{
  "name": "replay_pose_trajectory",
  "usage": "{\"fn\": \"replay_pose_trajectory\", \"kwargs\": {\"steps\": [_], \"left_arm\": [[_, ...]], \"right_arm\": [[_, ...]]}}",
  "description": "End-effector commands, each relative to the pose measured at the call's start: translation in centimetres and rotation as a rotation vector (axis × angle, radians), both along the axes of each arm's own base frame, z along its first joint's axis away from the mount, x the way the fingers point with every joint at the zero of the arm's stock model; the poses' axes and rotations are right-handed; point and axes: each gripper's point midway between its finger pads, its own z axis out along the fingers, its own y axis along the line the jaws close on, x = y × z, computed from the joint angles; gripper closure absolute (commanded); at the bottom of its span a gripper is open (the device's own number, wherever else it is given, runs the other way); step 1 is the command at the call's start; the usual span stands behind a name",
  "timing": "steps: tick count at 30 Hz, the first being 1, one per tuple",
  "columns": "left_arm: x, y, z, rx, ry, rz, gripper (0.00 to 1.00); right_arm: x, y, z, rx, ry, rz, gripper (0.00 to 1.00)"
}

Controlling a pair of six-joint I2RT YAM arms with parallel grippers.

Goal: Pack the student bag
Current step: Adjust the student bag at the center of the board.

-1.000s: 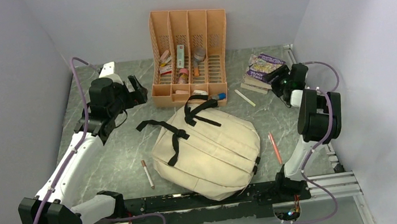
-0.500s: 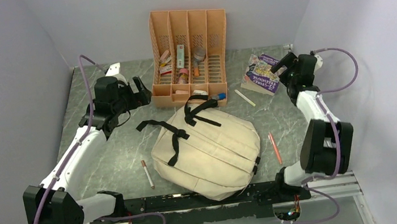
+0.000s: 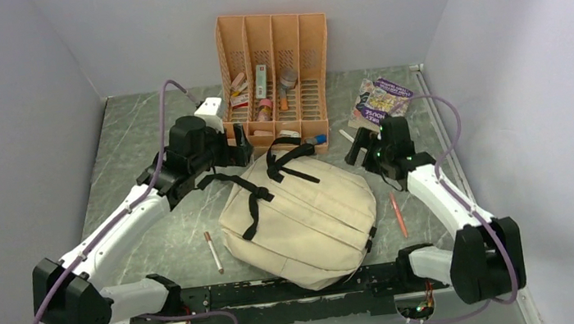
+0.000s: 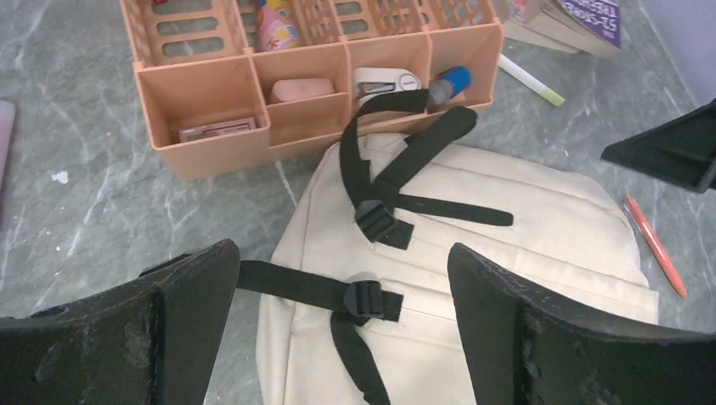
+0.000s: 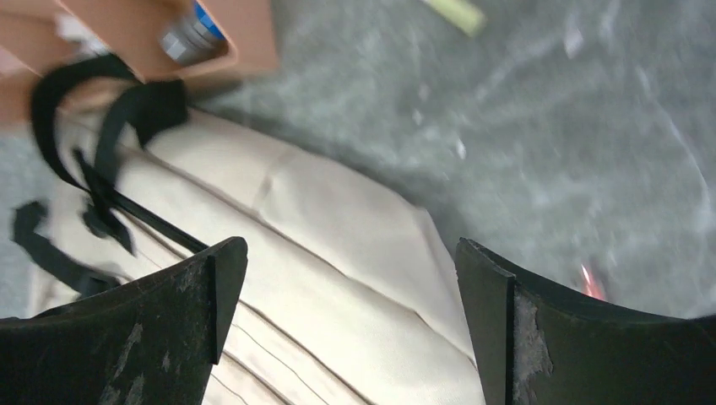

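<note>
The bag's edge by the orange pen (image 3: 372,198) (image 5: 454,319) is a cloth border clear of straps. So I should next move my right gripper down and back onto it, with my fingers still open.
The cream-beige student bag (image 3: 307,217) lies flat and closed in the middle of the table, black straps (image 3: 251,195) up. It also shows in the left wrist view (image 4: 507,253) and in the right wrist view (image 5: 338,278). My left gripper (image 3: 242,147) is open and empty above the bag's upper left corner, over a strap buckle (image 4: 369,299). My right gripper (image 3: 358,151) is open and empty above the bag's upper right edge.
An orange slotted desk organiser (image 3: 274,81) with small stationery stands behind the bag. A stack of books (image 3: 380,103) lies at the back right. A white marker (image 3: 345,135), an orange pen (image 3: 396,213) and a white pen (image 3: 213,251) with reddish-brown ends lie loose on the table.
Both arms have swung inward from the table's sides toward the bag. The left gripper moved right to the bag's top left, the right gripper moved left and nearer from the books.
</note>
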Motion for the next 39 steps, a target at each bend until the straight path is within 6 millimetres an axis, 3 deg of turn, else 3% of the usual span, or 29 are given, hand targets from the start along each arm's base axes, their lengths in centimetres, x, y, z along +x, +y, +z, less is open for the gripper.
{"fn": "replay_pose_trajectory", "kwargs": {"steps": [1,3,6,14,21,24,28,33,35,39], "left_arm": [[-1.3,-1.7,2.1,-0.023,-0.114,-0.074,0.03],[-2.1,-2.4,1.6,-0.016,-0.115,-0.092,0.03],[-2.5,-2.8,0.9,0.014,-0.099,-0.099,0.03],[-4.7,-5.7,-1.0,0.088,-0.060,-0.171,0.05],[-5.8,-7.7,-2.0,0.129,-0.050,-0.237,0.06],[-6.2,-8.3,-2.3,0.147,-0.052,-0.259,0.07],[-6.8,-9.0,-3.0,0.171,-0.045,-0.285,0.08],[-7.8,-9.9,-3.4,0.190,-0.038,-0.308,0.09],[-8.3,-10.2,-3.1,0.192,-0.043,-0.314,0.09],[-9.5,-11.1,-0.7,0.158,-0.065,-0.333,0.08]], "right_arm": [[-5.0,-1.8,-2.6,-0.108,0.137,-0.024,0.03],[-6.0,-2.2,-3.3,-0.121,0.157,-0.042,0.03],[-6.8,-1.1,-3.8,-0.063,0.185,-0.015,0.03],[-7.5,-0.8,-5.2,-0.027,0.242,-0.048,0.03],[-8.5,1.2,-7.5,0.070,0.311,0.014,0.04],[-8.8,1.7,-7.9,0.093,0.317,0.031,0.09],[-8.9,2.4,-7.6,0.131,0.299,0.055,0.25],[-8.3,3.2,-5.7,0.178,0.234,0.084,0.66],[-8.1,4.1,-4.3,0.220,0.203,0.121,0.77],[-7.3,6.5,0.3,0.346,0.109,0.214,0.99]]}}
